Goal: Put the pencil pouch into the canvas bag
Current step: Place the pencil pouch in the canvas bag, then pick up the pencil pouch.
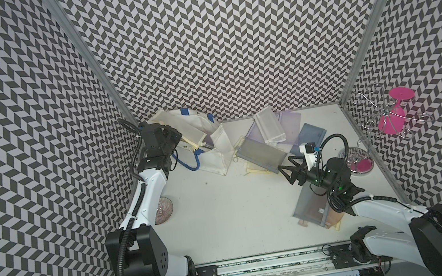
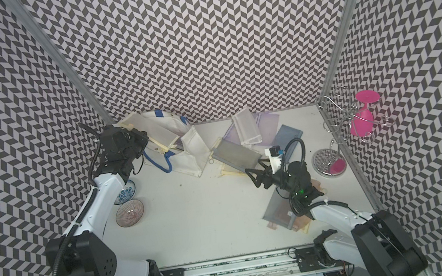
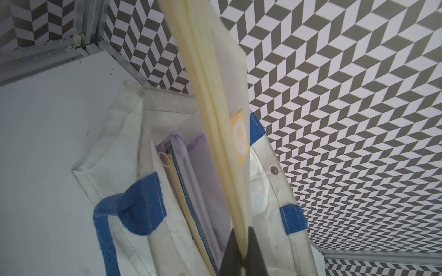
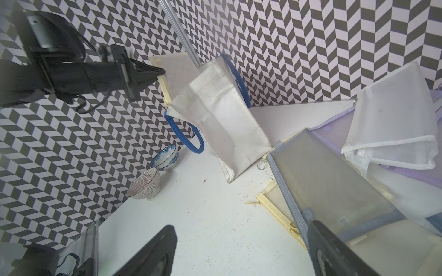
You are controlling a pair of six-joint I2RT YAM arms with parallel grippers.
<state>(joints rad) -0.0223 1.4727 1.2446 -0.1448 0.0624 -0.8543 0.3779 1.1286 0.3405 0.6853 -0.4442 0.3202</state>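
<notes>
I need to lower the pouch in my left gripper on edge next to the standing purple pouches and let go there next, as the canvas bag's opening [image 1: 207,139] [image 3: 209,179] is below.
The canvas bag [image 1: 211,162] [image 2: 188,165] [image 4: 222,124] stands at the back left, white with blue rope handles, its mouth open. My left gripper [image 3: 242,253] [image 4: 160,71] is shut on the edge of a cream-trimmed mesh pencil pouch [image 3: 215,95] [image 2: 133,122] [image 4: 174,69]. It holds the pouch on edge over the bag's rim [image 3: 167,100]. Purple, blue and cream pouches [image 3: 191,172] stand inside the bag. My right gripper [image 1: 285,175] [image 2: 251,177] [image 4: 241,239] hangs open and empty over bare table, beside a grey mesh pouch [image 4: 330,186].
A pile of pouches lies right of the bag: grey [image 1: 260,150], clear white [image 1: 268,125], purple [image 1: 289,124], blue [image 1: 309,133]. Another grey pouch [image 1: 311,205] lies under my right arm. Two bowls [image 2: 126,191] [image 2: 129,213] sit at the left wall. A wire rack with a pink glass [image 1: 393,114] stands far right.
</notes>
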